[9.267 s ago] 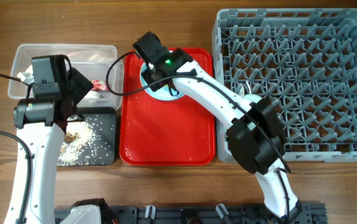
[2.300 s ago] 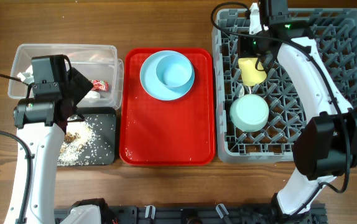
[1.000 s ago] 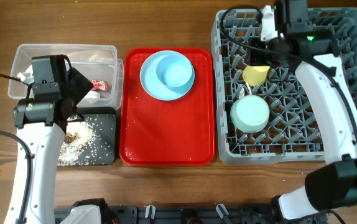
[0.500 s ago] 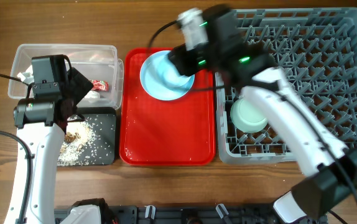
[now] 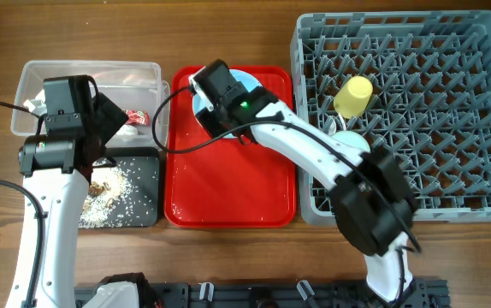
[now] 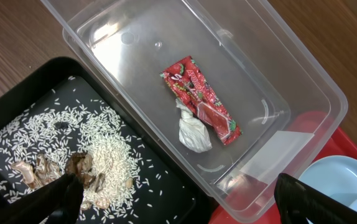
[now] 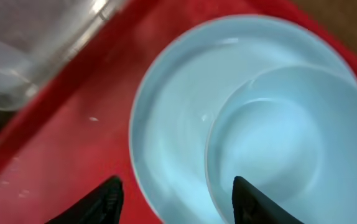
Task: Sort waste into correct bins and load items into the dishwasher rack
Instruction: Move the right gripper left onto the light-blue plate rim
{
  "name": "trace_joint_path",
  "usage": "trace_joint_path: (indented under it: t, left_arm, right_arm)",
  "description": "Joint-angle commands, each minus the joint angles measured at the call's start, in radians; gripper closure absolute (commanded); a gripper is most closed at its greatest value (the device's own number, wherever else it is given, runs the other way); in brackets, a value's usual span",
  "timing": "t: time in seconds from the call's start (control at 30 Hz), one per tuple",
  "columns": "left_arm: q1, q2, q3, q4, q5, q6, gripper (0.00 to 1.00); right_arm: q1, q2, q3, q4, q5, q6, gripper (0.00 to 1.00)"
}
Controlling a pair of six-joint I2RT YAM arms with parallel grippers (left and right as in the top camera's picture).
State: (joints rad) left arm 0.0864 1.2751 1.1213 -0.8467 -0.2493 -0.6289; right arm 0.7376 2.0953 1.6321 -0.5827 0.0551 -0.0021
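Note:
The right gripper moves down astride the rim of the smaller light blue dish on the plate [image 7: 166, 124] next. Its fingers still hang partly open above that dish's rim.
The light blue plate [image 7: 166, 124] sits at the back of the red tray [image 5: 228, 188] with a smaller light blue dish [image 7: 278, 137] on it. My right gripper [image 7: 181, 202] is open and empty just above the plate's rim; it also shows in the overhead view [image 5: 204, 90]. The yellow cup [image 5: 353, 96] lies in the grey rack [image 5: 485, 103]. The mint bowl is partly hidden under my right arm. My left gripper [image 6: 178, 205] is open and empty above the clear tub [image 6: 135, 37], which holds the red wrapper [image 6: 200, 99] and white tissue [image 6: 194, 130]. Rice scraps [image 6: 73, 149] lie in the black tray [image 6: 166, 186]. Fork and spoon are out of view.
The clear tub [image 5: 83, 73] sits behind the black tray [image 5: 139, 184], left of the red tray. The rack stands right of the tray. My right arm stretches from the front right across the rack's left edge.
My right arm has swung left from the rack to the blue plate on the red tray. The yellow cup stays in the rack. The left arm has not moved.

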Motion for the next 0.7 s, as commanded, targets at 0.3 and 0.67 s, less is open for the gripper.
trace_joint_path:
  t: [0.3, 0.67]
  left_arm:
    - [0.005, -0.009, 0.012, 0.000, -0.006, 0.016, 0.00]
    - [0.005, -0.009, 0.012, 0.000, -0.006, 0.016, 0.00]
  right_arm:
    - [-0.009, 0.063, 0.008, 0.002, 0.035, -0.018, 0.64]
    - [-0.011, 0.077, 0.004, 0.026, 0.135, -0.025, 0.67]
